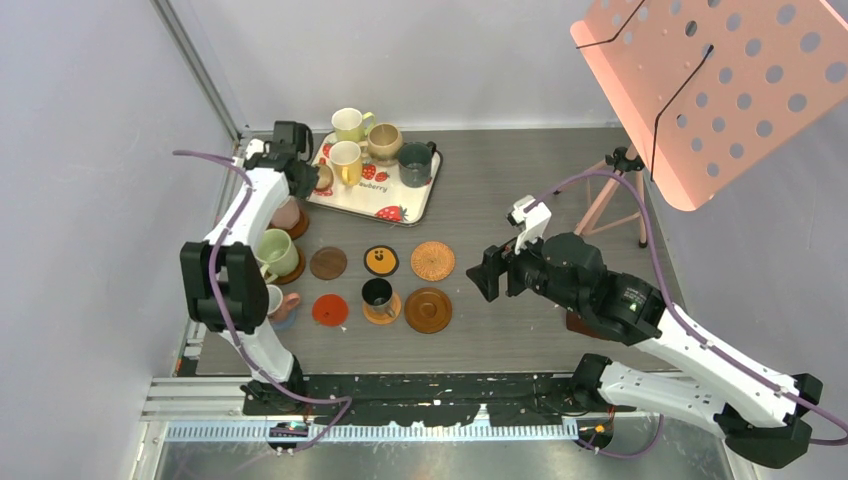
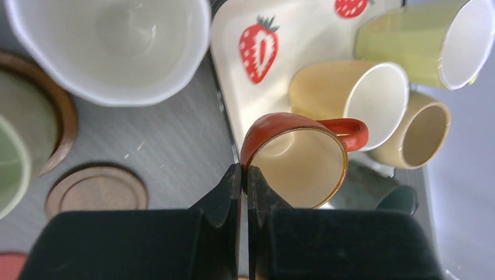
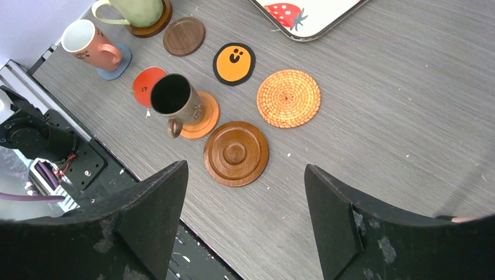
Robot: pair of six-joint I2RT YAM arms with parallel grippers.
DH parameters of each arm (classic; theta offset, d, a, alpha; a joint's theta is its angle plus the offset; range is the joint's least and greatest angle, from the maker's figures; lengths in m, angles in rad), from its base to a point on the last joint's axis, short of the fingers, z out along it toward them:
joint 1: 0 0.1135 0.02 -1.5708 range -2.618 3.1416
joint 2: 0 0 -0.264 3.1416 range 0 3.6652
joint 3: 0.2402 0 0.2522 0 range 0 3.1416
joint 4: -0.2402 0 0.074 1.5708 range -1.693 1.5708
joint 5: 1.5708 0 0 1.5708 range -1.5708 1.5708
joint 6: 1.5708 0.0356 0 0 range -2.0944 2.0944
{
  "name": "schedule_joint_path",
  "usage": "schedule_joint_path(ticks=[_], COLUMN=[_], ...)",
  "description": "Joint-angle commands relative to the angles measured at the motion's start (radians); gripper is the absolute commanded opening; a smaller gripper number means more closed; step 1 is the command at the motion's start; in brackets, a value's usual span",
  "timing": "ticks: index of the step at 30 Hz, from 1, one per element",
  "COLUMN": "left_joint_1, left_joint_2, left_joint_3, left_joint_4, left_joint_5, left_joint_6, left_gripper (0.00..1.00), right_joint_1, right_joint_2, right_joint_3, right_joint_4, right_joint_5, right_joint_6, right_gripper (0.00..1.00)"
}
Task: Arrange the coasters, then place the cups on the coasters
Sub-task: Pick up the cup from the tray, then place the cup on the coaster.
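Note:
The left gripper moves back and down onto the empty red coaster [image 1: 330,310] next, below it and nearer my base, and releases the orange-brown cup [image 1: 323,178] there.
My left gripper [image 2: 244,169] is shut on the rim of an orange-brown cup [image 2: 295,157] at the left edge of the strawberry tray [image 2: 292,35]; from above, that cup [image 1: 323,178] sits beside the left gripper [image 1: 300,172]. A yellow cup [image 1: 346,160], a pale green one [image 1: 349,123], a tan one [image 1: 385,142] and a dark teal one [image 1: 416,163] stand on the tray. On the table lie a brown coaster [image 1: 328,263], a black-and-orange one [image 1: 381,261], a wicker one [image 1: 432,260], a red one [image 1: 330,309] and a large brown one [image 3: 236,153]. A black cup [image 3: 173,96] stands on an orange coaster [image 3: 207,116]. My right gripper [image 3: 245,169] hangs open and holds nothing.
A green cup [image 1: 277,252], a pink-brown cup [image 1: 288,213] and a pink cup [image 1: 280,302] stand on coasters along the left wall. A pink perforated panel [image 1: 720,80] on a stand [image 1: 610,200] overhangs the back right. The table's front edge runs below my right gripper.

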Motion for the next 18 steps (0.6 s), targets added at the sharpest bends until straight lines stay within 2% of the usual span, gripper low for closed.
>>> schedule_joint_path(ticks=[1, 5, 6, 8, 13, 18], left_joint_1=[0.001, -0.003, -0.004, -0.006, -0.038, -0.078], left_joint_2=[-0.123, -0.261, -0.295, -0.37, -0.562, -0.669], left_joint_3=[-0.091, -0.259, -0.299, -0.369, -0.563, -0.651], left_joint_4=[-0.054, -0.053, -0.055, -0.072, -0.068, -0.174], left_joint_5=[0.058, 0.096, 0.097, 0.106, 0.144, 0.149], left_joint_6=[0.04, 0.047, 0.047, 0.052, 0.017, 0.008], left_gripper=[0.0, 0.0, 0.0, 0.0, 0.0, 0.0], right_joint_1=[0.002, 0.002, -0.058, -0.006, 0.003, 0.002], right_joint_2=[-0.028, -0.054, -0.059, -0.078, -0.109, -0.129], right_joint_3=[-0.031, -0.062, -0.07, -0.078, -0.087, -0.085], right_joint_4=[0.009, 0.005, 0.002, -0.008, -0.028, -0.044], right_joint_5=[0.018, 0.017, 0.018, 0.023, 0.036, 0.033], right_joint_6=[0.042, 0.056, 0.055, 0.056, 0.046, 0.044], right_gripper=[0.8, 0.8, 0.8, 0.8, 0.8, 0.8])
